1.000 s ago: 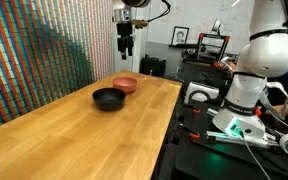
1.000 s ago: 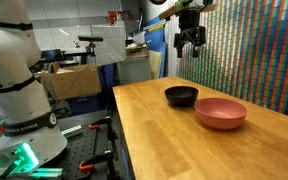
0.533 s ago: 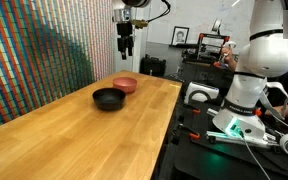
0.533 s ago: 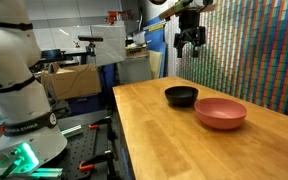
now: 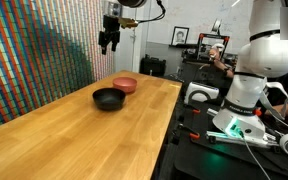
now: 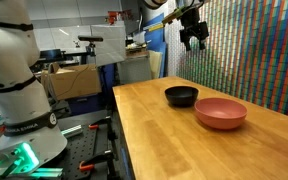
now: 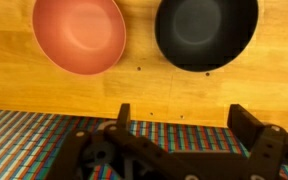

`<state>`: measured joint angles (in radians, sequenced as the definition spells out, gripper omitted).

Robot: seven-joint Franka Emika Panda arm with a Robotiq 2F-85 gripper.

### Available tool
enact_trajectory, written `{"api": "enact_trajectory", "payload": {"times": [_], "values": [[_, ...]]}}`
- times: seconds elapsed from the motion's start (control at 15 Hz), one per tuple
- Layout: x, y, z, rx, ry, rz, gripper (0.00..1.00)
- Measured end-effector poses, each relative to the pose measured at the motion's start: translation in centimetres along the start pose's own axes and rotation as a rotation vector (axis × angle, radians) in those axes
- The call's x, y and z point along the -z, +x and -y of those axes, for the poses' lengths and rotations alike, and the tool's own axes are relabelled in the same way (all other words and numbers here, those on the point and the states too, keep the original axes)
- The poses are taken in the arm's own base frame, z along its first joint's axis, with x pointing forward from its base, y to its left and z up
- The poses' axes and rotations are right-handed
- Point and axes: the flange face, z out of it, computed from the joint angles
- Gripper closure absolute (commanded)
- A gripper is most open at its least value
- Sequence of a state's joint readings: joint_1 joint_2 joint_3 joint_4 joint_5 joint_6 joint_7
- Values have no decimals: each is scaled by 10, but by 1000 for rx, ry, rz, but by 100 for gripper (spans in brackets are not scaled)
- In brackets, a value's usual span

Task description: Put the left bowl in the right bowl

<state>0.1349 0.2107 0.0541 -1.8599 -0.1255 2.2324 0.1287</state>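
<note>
Next, my gripper moves far down onto the black bowl's rim, at the side by the pink bowl, because it hangs high above the table, fingers open.
The black bowl (image 5: 108, 98) and the reddish-pink bowl (image 5: 125, 85) sit side by side on the wooden table (image 5: 74, 140). They also show in an exterior view as the black bowl (image 6: 181, 96) and the pink bowl (image 6: 220, 112), and in the wrist view as the black bowl (image 7: 205, 32) and the pink bowl (image 7: 79, 34). My gripper (image 5: 109, 42) hangs high above the table, beyond the bowls, close to the colourful wall; it also shows in an exterior view (image 6: 196, 39). In the wrist view the gripper (image 7: 184, 122) is open and empty, its fingers well apart.
A wall of small coloured tiles (image 5: 34, 50) runs along one long side of the table. The robot base (image 5: 246, 85) stands on a dark bench beside the table, with cables and equipment. A person (image 5: 222, 58) sits at the back.
The gripper has moved sideways toward the coloured wall and slightly up, still open. The bowls have not moved.
</note>
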Motion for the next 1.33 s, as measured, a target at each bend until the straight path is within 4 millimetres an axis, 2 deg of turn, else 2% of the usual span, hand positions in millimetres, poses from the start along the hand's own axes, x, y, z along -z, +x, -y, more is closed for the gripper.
{"api": "enact_trajectory", "payload": {"times": [0.13, 0.33, 0.73, 1.13, 1.2, 1.27, 1.33], "values": [[-12, 5, 19, -12, -14, -18, 0], [-50, 7, 34, -21, -61, 13, 0], [-131, 5, 31, -39, -142, 105, 0], [-183, -4, 28, -55, -158, 177, 0], [-189, -6, 26, -57, -161, 186, 25], [-195, -8, 24, -59, -165, 195, 26], [-200, -9, 22, -61, -168, 203, 32]]}}
